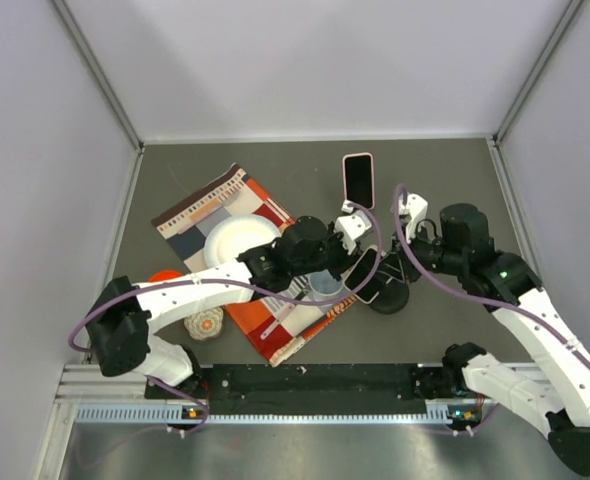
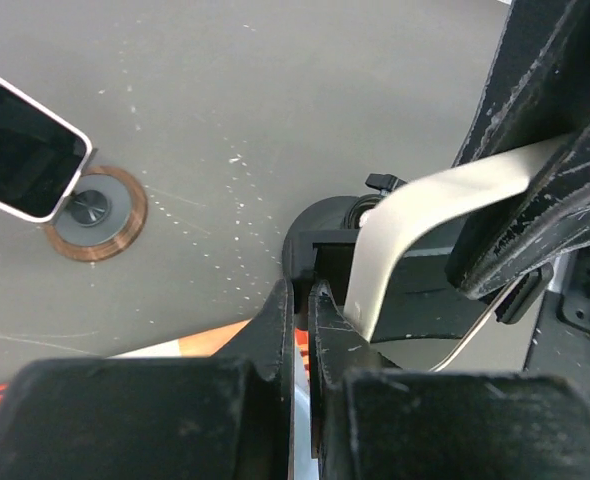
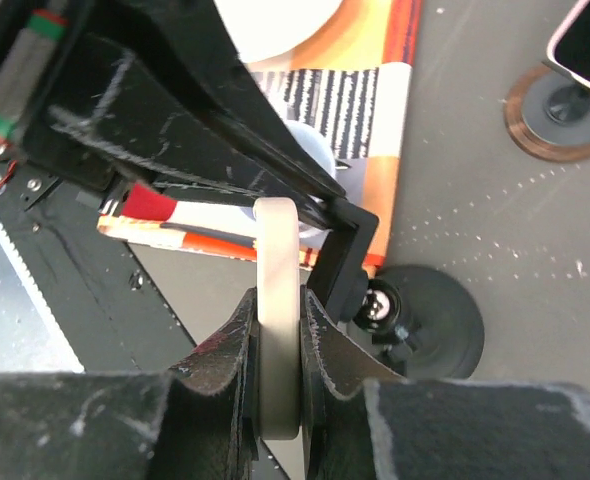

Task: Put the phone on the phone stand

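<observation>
The phone needs to be turned and carried by my right gripper onto the stand's bracket. The bracket slants away from the phone's edge, so my gripper needs to line both up before it lets go.
A cream-edged phone [image 1: 367, 275] is pinched edge-on in my right gripper [image 1: 383, 268], tilted over the black phone stand [image 1: 393, 297]. In the right wrist view the fingers [image 3: 330, 340] clamp the phone's edge [image 3: 277, 260], just beside the stand's bracket [image 3: 360, 245] and round base [image 3: 430, 320]. My left gripper [image 1: 360, 268] is closed with its tips [image 2: 301, 290] at the stand's bracket [image 2: 325, 255]. The phone [image 2: 445, 200] passes to its right.
A second phone in a pink case [image 1: 358, 180] sits on a copper-ringed round base [image 2: 95, 212] behind the stand. A patterned cloth [image 1: 260, 300] with a white plate [image 1: 237, 240] and a cup [image 1: 325, 287] lies to the left. A small round patterned object [image 1: 203, 323] is near the front.
</observation>
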Tool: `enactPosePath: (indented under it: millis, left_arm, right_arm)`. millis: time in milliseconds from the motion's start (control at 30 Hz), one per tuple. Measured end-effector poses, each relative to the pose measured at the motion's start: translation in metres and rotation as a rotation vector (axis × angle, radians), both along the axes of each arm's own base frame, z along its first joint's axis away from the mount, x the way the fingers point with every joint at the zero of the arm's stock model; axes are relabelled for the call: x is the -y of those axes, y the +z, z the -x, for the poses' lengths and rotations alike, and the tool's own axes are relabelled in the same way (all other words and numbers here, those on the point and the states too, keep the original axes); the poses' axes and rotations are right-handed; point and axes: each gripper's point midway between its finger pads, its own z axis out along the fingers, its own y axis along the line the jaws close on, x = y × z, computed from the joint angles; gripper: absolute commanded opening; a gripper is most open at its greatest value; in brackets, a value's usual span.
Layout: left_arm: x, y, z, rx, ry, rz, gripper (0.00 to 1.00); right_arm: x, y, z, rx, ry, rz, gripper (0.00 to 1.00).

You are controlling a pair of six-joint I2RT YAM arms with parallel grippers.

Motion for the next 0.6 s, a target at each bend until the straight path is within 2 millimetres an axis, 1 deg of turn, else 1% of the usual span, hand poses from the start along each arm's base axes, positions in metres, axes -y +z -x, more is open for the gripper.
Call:
enactPosePath:
  millis: [167,200,300,467,600]
  left_arm:
    - [-0.003,0.004,-0.014,0.02,0.113,0.014,0.0]
    - [-0.005,0.004,-0.017,0.019,0.136,0.016,0.0]
    - [-0.004,0.003,-0.024,0.022,0.19,0.021,0.0]
    - [0.002,0.006,-0.023,0.038,0.235,0.024,0.0]
    - [0.0,0.013,-0.026,0.053,0.293,0.022,0.0]
  right_arm:
    - [0.011,-0.001,-0.017,-0.067,-0.149,0.057,0.0]
    - [0.013,-0.001,-0.022,-0.078,-0.181,0.067,0.0]
    - [0.018,-0.003,-0.03,-0.098,-0.242,0.082,0.0]
    - [0.027,0.0,-0.03,-0.158,-0.324,0.099,0.0]
    - [0.029,0.004,-0.036,-0.177,-0.369,0.094,0.0]
